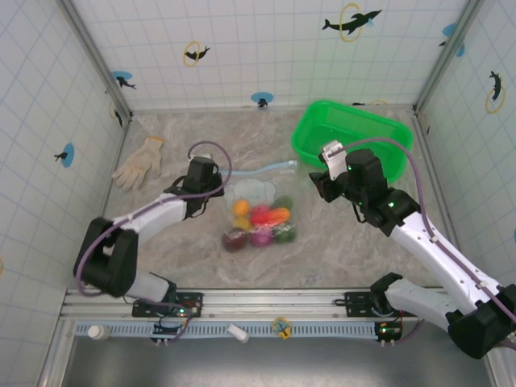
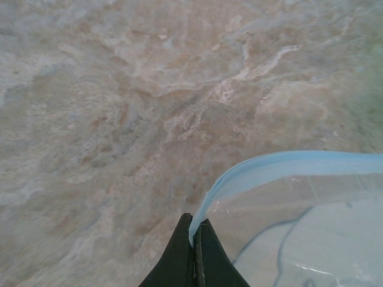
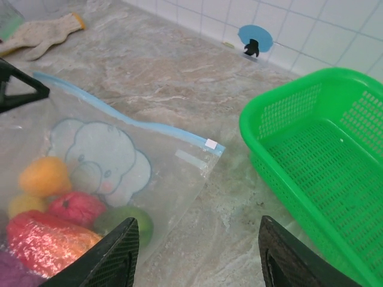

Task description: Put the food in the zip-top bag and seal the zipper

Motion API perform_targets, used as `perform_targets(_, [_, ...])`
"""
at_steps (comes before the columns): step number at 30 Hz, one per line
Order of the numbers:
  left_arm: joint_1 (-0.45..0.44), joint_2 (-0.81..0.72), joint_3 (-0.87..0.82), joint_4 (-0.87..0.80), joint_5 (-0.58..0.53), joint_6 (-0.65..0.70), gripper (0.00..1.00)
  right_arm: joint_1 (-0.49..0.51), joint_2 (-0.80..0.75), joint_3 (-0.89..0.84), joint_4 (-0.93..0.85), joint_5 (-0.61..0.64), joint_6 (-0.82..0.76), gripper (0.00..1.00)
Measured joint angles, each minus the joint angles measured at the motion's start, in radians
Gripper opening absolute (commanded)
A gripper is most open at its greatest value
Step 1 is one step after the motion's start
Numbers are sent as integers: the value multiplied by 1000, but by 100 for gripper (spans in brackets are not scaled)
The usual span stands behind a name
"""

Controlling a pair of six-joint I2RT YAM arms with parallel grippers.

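My left gripper should next go down and outward and release the zipper's end, which hangs raised there, since bare tabletop lies below and outward of the gripper.
The clear zip-top bag (image 1: 256, 205) lies in the middle of the table with an elephant print on it. The food (image 1: 260, 222) sits inside it: orange, red, yellow, green, maroon and purple pieces. Through the right wrist camera the food (image 3: 57, 206) shows at the bag's (image 3: 173, 173) lower left. The pale-blue zipper (image 1: 262, 168) runs along the bag's far edge. My left gripper (image 2: 196, 230) is shut on the zipper's (image 2: 287, 164) left end. My right gripper (image 3: 197, 257) hangs open above the table, right of the bag, near the zipper's (image 3: 137, 122) right end.
An empty green mesh basket (image 1: 352, 133) stands at the back right, close to my right gripper (image 1: 330, 173). A white fabric glove (image 1: 139, 164) lies at the back left. Tiled walls close off the table on three sides.
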Motion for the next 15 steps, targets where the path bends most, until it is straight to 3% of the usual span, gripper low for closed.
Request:
perform_targets(6, [73,270,158,11,43,-80,0,6,0,0,-52,36,124,53])
perform_targets(11, [121,322,226,-4,61,-114,0,21,-28,-10,-68,36,173,53])
perform_targets(13, [121,321,226,-4,81,-118,7,22,-30,-10,-85,37,191,55])
perform_targets(15, [121,321,226,-5,113,-118,22,22,-29,-16,-98,37,210,62])
